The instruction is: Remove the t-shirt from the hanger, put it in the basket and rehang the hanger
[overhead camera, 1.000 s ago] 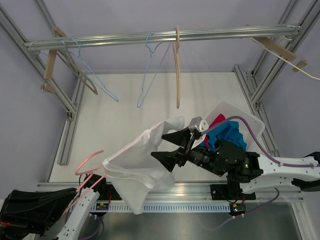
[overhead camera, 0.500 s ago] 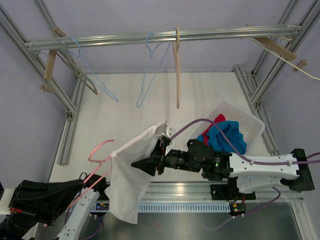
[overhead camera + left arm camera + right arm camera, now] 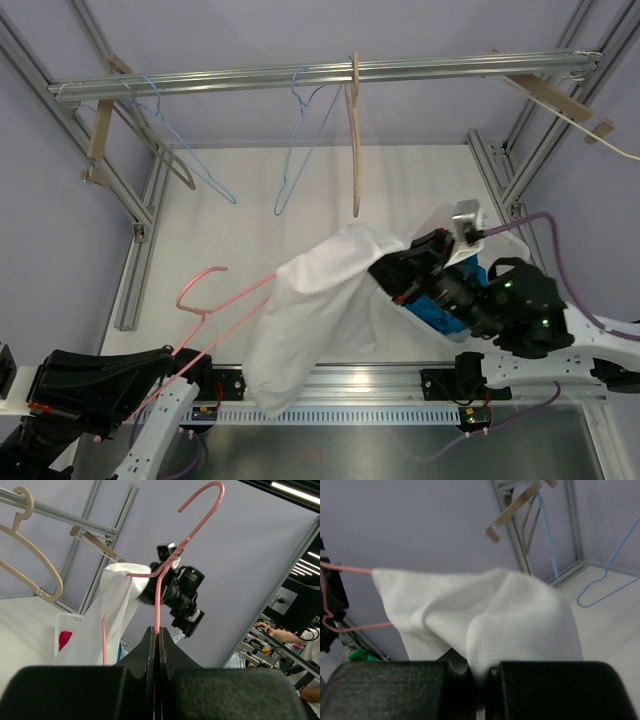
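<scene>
The t-shirt [image 3: 320, 305] needs to be pulled off the hanger next. Then I need to lower my right gripper and release, since the white basket is below it, to its right in the top view.
The white t-shirt [image 3: 320, 305] hangs stretched between both arms above the table, its left part still around the pink wire hanger [image 3: 215, 298]. My left gripper [image 3: 160, 365] at the lower left is shut on the hanger's wire; the left wrist view shows the hanger [image 3: 187, 530] rising from between the closed fingertips of that gripper [image 3: 156, 632], with the t-shirt [image 3: 112, 605] draped over one shoulder. My right gripper [image 3: 385, 275] is shut on a fold of the t-shirt [image 3: 485, 615] at its right end; the fabric is pinched in the right gripper [image 3: 481, 672]. The hanger [image 3: 345, 570] pokes out of the shirt's far side.
A white basket [image 3: 67, 625] with blue cloth [image 3: 437, 308] and red cloth sits under my right arm. A metal rail [image 3: 320, 75] across the back carries blue wire hangers [image 3: 300, 150] and a wooden hanger [image 3: 353, 140]. Aluminium frame posts [image 3: 140, 230] line both sides.
My right gripper has shut on the t-shirt and pulled back to the right, drawing the fabric along the hanger. The hanger has tilted with the pull.
</scene>
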